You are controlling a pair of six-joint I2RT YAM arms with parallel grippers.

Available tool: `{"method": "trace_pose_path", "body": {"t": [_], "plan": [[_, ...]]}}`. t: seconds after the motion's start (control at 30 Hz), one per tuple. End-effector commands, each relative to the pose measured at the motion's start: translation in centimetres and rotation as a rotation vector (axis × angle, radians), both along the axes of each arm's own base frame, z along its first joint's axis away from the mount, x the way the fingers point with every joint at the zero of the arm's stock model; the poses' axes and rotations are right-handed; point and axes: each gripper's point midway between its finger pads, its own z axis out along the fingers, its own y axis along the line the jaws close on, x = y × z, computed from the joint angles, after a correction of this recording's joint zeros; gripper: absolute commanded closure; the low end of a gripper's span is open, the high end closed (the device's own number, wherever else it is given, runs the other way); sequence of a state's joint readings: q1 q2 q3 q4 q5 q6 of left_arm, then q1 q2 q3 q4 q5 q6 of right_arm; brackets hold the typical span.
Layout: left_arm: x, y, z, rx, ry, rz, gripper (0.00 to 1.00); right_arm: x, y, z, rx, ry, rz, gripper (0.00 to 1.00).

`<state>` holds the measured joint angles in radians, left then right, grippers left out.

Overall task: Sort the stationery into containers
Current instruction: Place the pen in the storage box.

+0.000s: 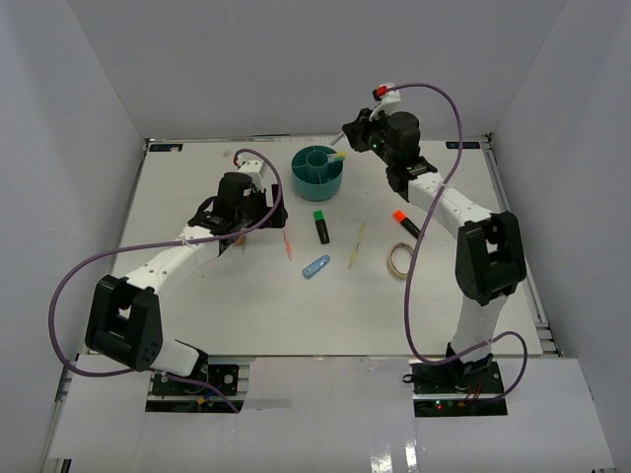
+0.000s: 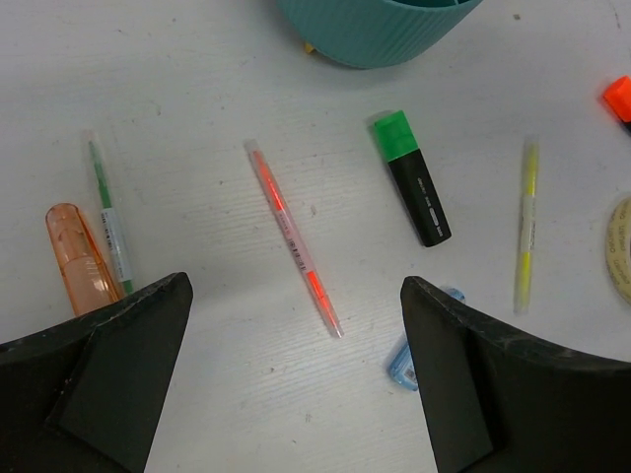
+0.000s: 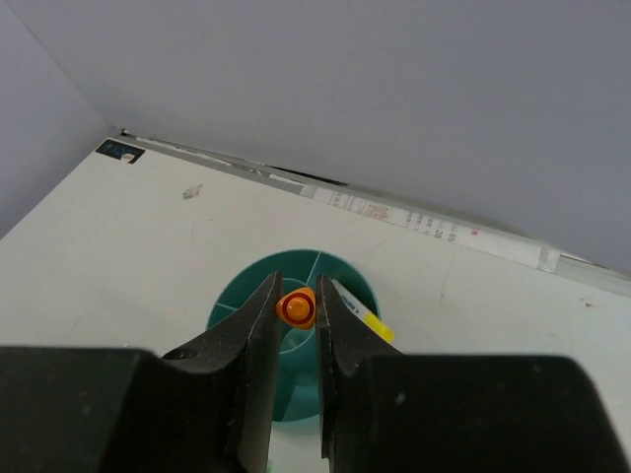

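I should next lower my right gripper into that pen's section (image 3: 343, 275), to the left in the top view, and let go of the orange pen (image 3: 297, 307), since the organizer already holds a yellow-tipped pen.
The teal organizer (image 1: 317, 172) stands at the back middle, with a yellow-tipped pen (image 3: 363, 315) leaning in it. My right gripper (image 1: 353, 133) hovers over the organizer (image 3: 296, 258), shut on an orange pen (image 3: 297, 307) seen end-on. My left gripper (image 1: 258, 212) is open and empty above the table. Between and beyond its jaws (image 2: 296, 286) lie a red pen (image 2: 294, 236), a green-capped highlighter (image 2: 412, 177), a yellow pen (image 2: 527, 225), a light-blue clip (image 2: 406, 360), a green pen (image 2: 108, 215) and an orange translucent piece (image 2: 77, 258).
An orange-capped highlighter (image 1: 405, 223) and a beige tape ring (image 1: 399, 260) lie right of centre. White walls enclose the table on the left, back and right. The organizer's wall (image 2: 370, 30) is at the top of the left wrist view.
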<state>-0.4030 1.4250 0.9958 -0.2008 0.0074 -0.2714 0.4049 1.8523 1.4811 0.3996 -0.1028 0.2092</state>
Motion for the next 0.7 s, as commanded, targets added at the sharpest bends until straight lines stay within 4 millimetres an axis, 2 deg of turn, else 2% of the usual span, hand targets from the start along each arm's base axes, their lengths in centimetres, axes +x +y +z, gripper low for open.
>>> {"method": "trace_pose_path", "body": {"t": [0.0, 0.07, 0.13, 0.2, 0.23, 0.27, 0.33, 0.37, 0.47, 0.67], "plan": [[0.3, 0.9, 0.9, 0.015, -0.023, 0.044, 0.02, 2.6, 0.1, 3.3, 0.008, -0.135, -0.032, 0.92], [0.3, 0.8, 0.8, 0.017, -0.022, 0.042, 0.02, 3.5, 0.6, 2.0, 0.000, -0.124, -0.027, 0.92], [0.3, 0.8, 0.7, 0.017, -0.018, 0.035, 0.02, 4.2, 0.9, 2.0, 0.004, -0.136, -0.025, 0.92], [0.3, 0.6, 0.7, 0.012, -0.016, 0.027, 0.02, 5.1, 1.2, 0.6, -0.004, -0.123, -0.023, 0.92], [0.3, 0.6, 0.7, 0.015, -0.016, 0.022, 0.02, 5.4, 1.4, 0.9, -0.003, -0.133, -0.021, 0.92], [0.2, 0.5, 0.7, 0.015, -0.016, 0.020, 0.02, 5.9, 1.7, -0.2, -0.010, -0.120, -0.020, 0.92], [0.3, 0.6, 0.8, 0.014, -0.021, 0.021, 0.02, 6.5, 1.9, -0.1, -0.010, -0.125, -0.017, 0.92], [0.2, 0.6, 0.9, 0.014, -0.022, 0.021, 0.02, 6.9, 2.1, -1.5, -0.019, -0.103, -0.014, 0.92], [0.2, 0.5, 0.7, 0.016, -0.018, 0.016, 0.02, 7.5, 3.0, -2.9, -0.026, -0.084, 0.009, 0.92], [0.2, 0.3, 0.8, 0.013, -0.018, 0.007, 0.02, 8.3, 3.5, -6.1, -0.038, -0.024, 0.017, 0.91]]}}
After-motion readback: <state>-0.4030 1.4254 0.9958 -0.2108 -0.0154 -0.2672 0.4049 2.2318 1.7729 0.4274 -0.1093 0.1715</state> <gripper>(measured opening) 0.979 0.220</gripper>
